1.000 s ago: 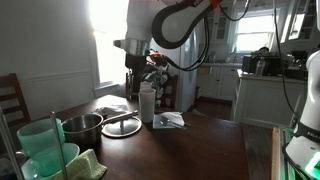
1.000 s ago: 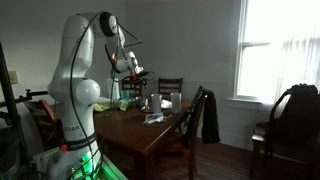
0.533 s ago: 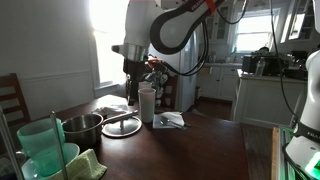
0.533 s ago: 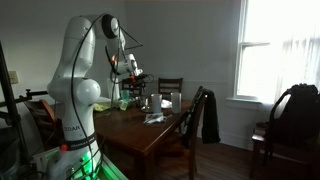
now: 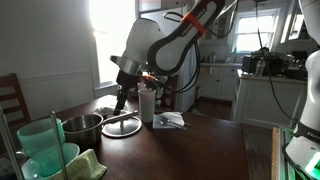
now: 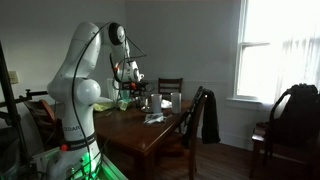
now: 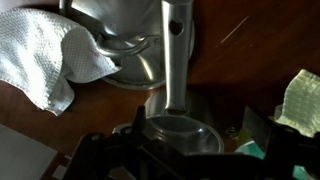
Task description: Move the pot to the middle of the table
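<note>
Next, my open gripper comes down onto the handle's end (image 5: 106,121) (image 7: 176,100) beside the pot's rim.
The pot (image 5: 80,126) is a shiny steel round pot on the dark wooden table (image 5: 190,150), left of a flat metal disc (image 5: 122,126). In the wrist view the pot (image 7: 180,135) sits low in the picture, and its long handle (image 7: 172,50) reaches over the disc (image 7: 130,40). My gripper (image 5: 120,100) hangs low over the disc, just right of the pot, and holds nothing. In the wrist view its dark jaws stand apart either side of the pot (image 7: 185,162). The gripper also shows in an exterior view (image 6: 139,94).
A white cup (image 5: 147,103) stands right of the disc. Teal plastic cups (image 5: 42,148) and a green cloth (image 5: 86,165) lie at the near left. A white cloth (image 7: 40,55) lies by the disc. Papers (image 5: 170,120) lie mid-table. A chair (image 6: 203,115) stands at the table's side.
The arm has leaned down and shifted slightly left, bringing the gripper lower toward the disc and the pot. The pot has not moved.
</note>
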### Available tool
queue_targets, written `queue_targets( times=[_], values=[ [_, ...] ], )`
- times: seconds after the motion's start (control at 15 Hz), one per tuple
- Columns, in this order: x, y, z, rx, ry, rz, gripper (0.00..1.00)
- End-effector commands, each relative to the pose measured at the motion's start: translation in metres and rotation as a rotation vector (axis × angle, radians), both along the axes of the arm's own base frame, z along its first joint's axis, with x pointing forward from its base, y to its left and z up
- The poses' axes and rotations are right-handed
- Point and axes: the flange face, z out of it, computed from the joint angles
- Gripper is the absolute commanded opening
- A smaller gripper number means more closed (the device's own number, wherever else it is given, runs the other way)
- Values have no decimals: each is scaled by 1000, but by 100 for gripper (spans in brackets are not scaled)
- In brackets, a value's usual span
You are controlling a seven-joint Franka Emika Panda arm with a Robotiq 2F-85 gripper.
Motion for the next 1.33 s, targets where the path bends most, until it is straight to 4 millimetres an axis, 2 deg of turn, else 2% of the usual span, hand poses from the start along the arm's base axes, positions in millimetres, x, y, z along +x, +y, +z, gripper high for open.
queue_targets(
  times=[0.0, 0.07, 0.13, 0.53, 1.27],
  values=[
    [1, -1, -1, 3, 0, -1, 100],
    [1, -1, 0, 4, 0, -2, 100],
    [10, -6, -10, 4, -1, -8, 100],
    [23, -12, -45, 13, 32, -13, 100],
    [53, 3, -55, 102, 20, 36, 100]
  ],
)
